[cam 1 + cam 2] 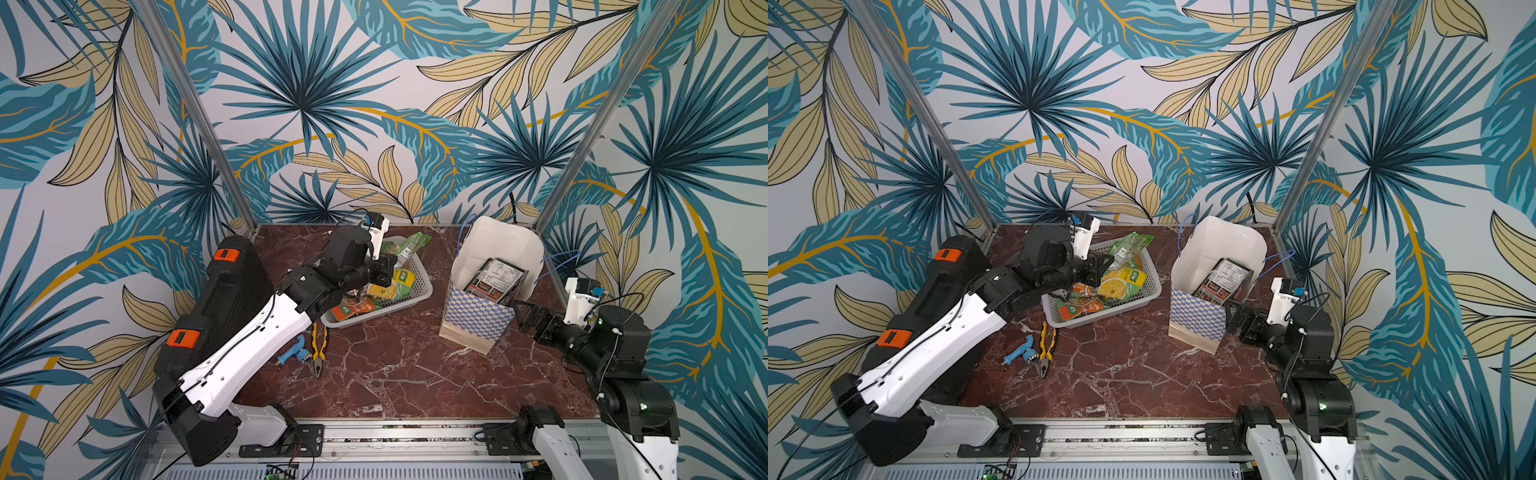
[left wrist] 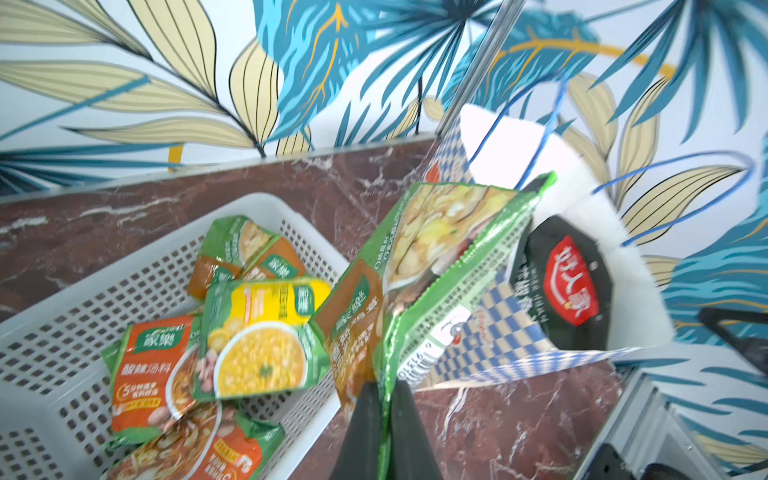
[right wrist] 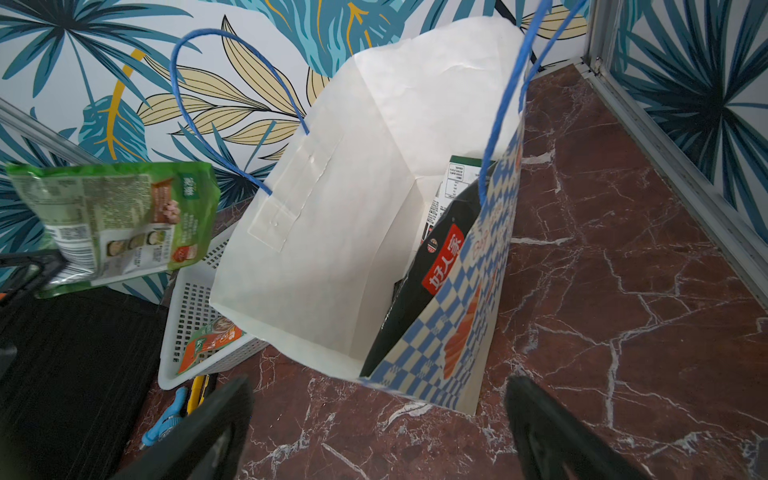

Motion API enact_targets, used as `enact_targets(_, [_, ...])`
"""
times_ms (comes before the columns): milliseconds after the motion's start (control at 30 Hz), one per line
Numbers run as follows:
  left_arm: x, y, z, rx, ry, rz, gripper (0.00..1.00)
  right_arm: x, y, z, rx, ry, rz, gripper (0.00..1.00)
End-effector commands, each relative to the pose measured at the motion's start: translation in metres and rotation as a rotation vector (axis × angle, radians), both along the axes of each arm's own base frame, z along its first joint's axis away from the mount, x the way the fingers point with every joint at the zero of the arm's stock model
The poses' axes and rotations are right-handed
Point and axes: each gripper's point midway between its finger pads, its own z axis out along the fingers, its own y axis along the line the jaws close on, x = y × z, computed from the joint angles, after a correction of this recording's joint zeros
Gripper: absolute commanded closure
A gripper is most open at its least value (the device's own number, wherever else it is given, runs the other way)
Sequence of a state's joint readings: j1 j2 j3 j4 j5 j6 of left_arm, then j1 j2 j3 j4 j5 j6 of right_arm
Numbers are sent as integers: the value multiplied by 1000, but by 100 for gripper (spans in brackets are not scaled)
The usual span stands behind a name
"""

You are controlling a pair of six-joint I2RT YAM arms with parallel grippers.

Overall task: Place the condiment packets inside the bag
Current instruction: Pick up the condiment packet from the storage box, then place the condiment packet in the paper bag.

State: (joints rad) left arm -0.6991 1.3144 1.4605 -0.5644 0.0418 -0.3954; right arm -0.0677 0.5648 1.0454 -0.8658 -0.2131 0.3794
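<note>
My left gripper will next swing the green packet across above the bag's opening and let go of the packet's edge there, because the bag's opening is beyond the basket's rim from my gripper.
My left gripper is shut on the edge of a green condiment packet and holds it in the air above the far end of the grey basket, between basket and bag. The same held packet shows in both top views and in the right wrist view. Several more green, orange and yellow packets lie in the basket. The checkered bag stands open to the right with a dark packet inside. My right gripper stands open above the table just beside the bag's upper rim, holding nothing.
Yellow-handled pliers and a small blue part lie on the marble table in front of the basket. A black case with orange latches stands along the left edge. Metal frame posts rise at the table's back corners.
</note>
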Motion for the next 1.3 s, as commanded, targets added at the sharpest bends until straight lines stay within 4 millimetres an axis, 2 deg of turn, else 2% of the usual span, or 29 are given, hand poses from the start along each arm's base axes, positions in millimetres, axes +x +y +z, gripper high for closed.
enact_targets(0, [-14,-1,62,-152,-112,6,100,-3,-4,-3,3,7,-25,1])
enact_targets(133, [-22,10,85,-188,-185,70,100,-3,-3,-2,7,3,-23,0])
enact_targets(267, [-55,-15,117,-251,-373,-83,100,-2,-3,-2,10,3,-28,1])
enact_targets(367, [-77,-31,130,-267,-492,-150,100,-2,-3,-1,14,2,-28,0])
enact_targets(533, [-93,-57,131,-251,-641,-174,100,-4,-5,1,25,-8,-44,1])
enact_targets(633, [-99,-83,125,-201,-733,-176,100,-5,-6,-1,22,-8,-53,1])
enact_targets(800, [-79,-132,106,-135,-694,-189,100,-7,-6,1,19,-8,-54,0])
enact_targets(967, [-40,-175,64,-22,-517,-149,100,-10,-6,2,18,-7,-50,0])
enact_targets(1033, [-35,-188,49,-19,-462,-173,100,-11,-4,2,20,-7,-41,1])
enact_targets(1167, [-18,-200,25,17,-322,-171,100,-11,3,4,33,-7,2,1])
enact_targets(1200, [-16,-199,22,19,-283,-171,90,-11,5,4,36,-7,10,1])
enact_targets(1233, [-15,-198,18,24,-243,-182,65,-11,8,5,40,-10,27,1])
enact_targets(1267, [-16,-196,18,21,-215,-192,45,-12,11,6,45,-11,44,0])
